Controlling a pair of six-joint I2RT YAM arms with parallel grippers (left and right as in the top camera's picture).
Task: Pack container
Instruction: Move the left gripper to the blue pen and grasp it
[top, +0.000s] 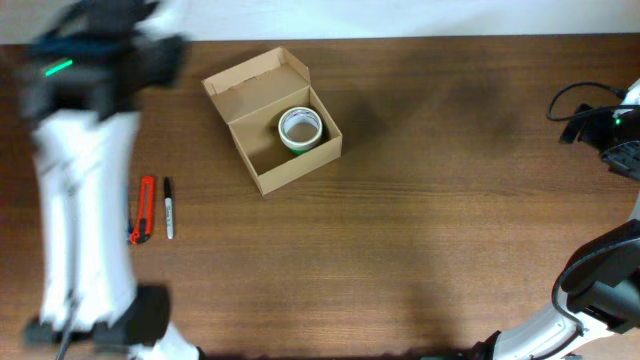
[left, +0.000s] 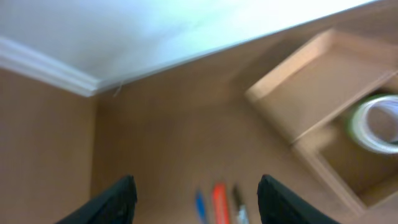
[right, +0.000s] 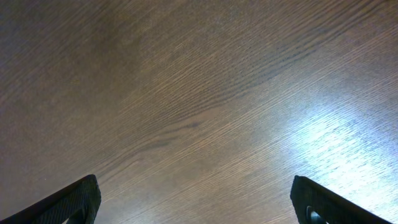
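Note:
I need to lower my left gripper onto the blue pen (top: 129, 220) (left: 201, 206) next, beside the orange utility knife.
The container (top: 296, 172) is a tan cardboard box standing open at the back middle-left of the table, with its flap lid (top: 255, 85) folded back to the upper left. A white tape roll (top: 300, 128) with a green edge lies inside it. In the left wrist view the container (left: 326, 175) and the roll (left: 376, 124) are at the right, blurred. My left gripper (left: 196, 200) is open and empty, above the table left of the box. My right gripper (right: 196, 202) is open and empty over bare wood at the far right.
An orange utility knife (top: 146, 208), a black marker (top: 168, 208) and a small blue item (top: 131, 234) lie left of the box, beside my left arm (top: 85, 200). They also show between the left fingers (left: 219, 204). My right arm (top: 615, 125) is at the right edge.

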